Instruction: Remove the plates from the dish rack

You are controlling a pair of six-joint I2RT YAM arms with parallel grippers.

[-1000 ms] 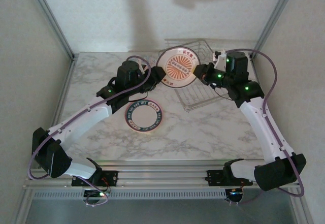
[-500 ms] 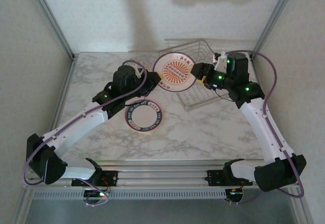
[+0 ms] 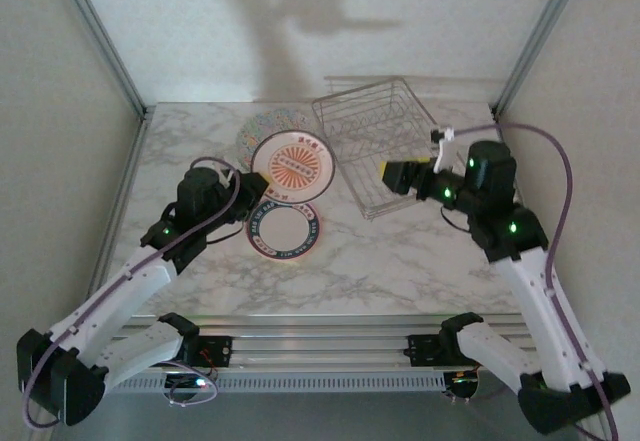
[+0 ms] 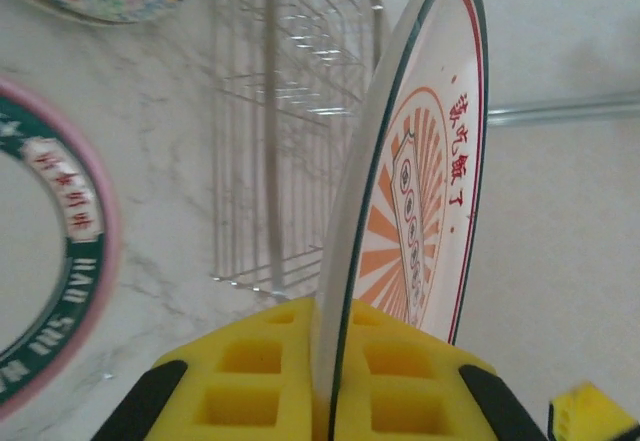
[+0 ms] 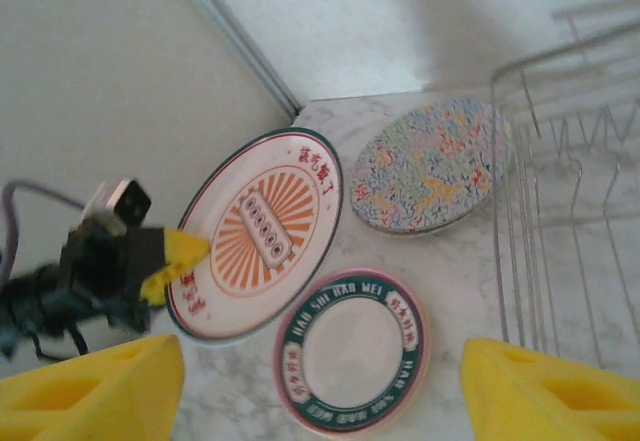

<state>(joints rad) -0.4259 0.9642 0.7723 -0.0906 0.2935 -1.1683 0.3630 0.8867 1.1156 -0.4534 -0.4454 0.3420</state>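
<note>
The green-banded plate [image 3: 284, 231] [image 4: 25, 251] lies below the gripper and nearer the base, so next my left gripper needs to move back and down to release the white plate onto it.
My left gripper [image 3: 248, 189] is shut on the rim of a white plate with an orange sunburst centre [image 3: 290, 166] and holds it tilted above the table, left of the dish rack [image 3: 375, 136]. In the left wrist view the plate [image 4: 430, 181] stands edge-on, pinched between the yellow pads [image 4: 250, 371]. My right gripper [image 3: 400, 174] is open in front of the rack, with nothing between its fingers [image 5: 90, 391]. A speckled plate [image 3: 262, 126] and a pink plate with a green band [image 3: 284, 229] lie flat on the marble. No plate shows in the rack's slots.
The wire rack [image 5: 570, 211] sits at the back right, close to the metal frame post [image 3: 530, 41]. The speckled plate [image 5: 430, 166] and the green-banded plate [image 5: 355, 351] take up the middle left of the table [image 3: 420, 251]. Walls close in on both sides.
The sunburst plate passed from the right gripper to the left one. The left arm drew it left and nearer, away from the rack. The right gripper opened and pulled back right.
</note>
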